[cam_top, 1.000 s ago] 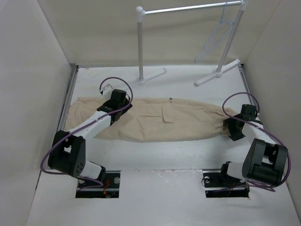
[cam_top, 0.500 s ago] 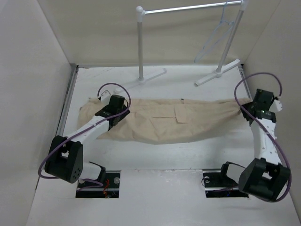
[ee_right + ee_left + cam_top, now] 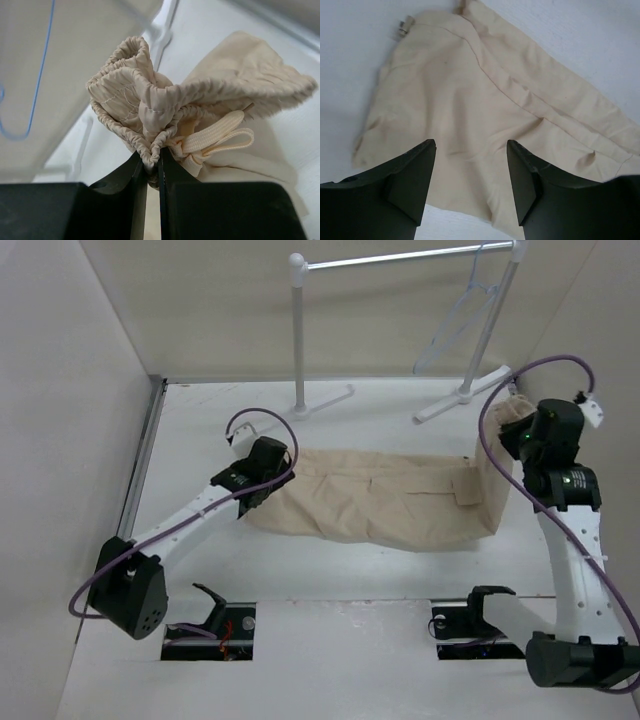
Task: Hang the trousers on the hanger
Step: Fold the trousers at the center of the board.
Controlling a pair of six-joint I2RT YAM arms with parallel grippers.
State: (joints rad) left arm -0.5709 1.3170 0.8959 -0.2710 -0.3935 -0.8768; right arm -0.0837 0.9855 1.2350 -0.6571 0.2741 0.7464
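Note:
The waistband in my right gripper needs to go left in the top view next, over the trousers' leg end [image 3: 308, 474], and be released there, to fold the trousers in half.
The beige trousers [image 3: 380, 505] lie lengthwise across the table, and their right end rises off the surface. My right gripper [image 3: 520, 432] is shut on the gathered elastic waistband [image 3: 142, 107], pinched at the fingertips [image 3: 152, 167], with the drawstring [image 3: 220, 136] hanging beside it. My left gripper [image 3: 255, 478] hovers open over the leg end of the trousers [image 3: 470, 100], its fingers [image 3: 412, 180] apart with cloth beneath and nothing between them. The pale hanger [image 3: 455, 325] hangs from the rail at the back right, above and behind the right gripper.
A white garment rack stands at the back, with an upright post [image 3: 297, 330], a metal rail [image 3: 400, 257] and feet [image 3: 455, 402] on the table. Side walls close in left and right. Both arm bases sit at the near edge.
The right gripper has shut on the waistband and lifted it up toward the back right. The trousers slid right and their right end rose. The left gripper shifted right, staying open.

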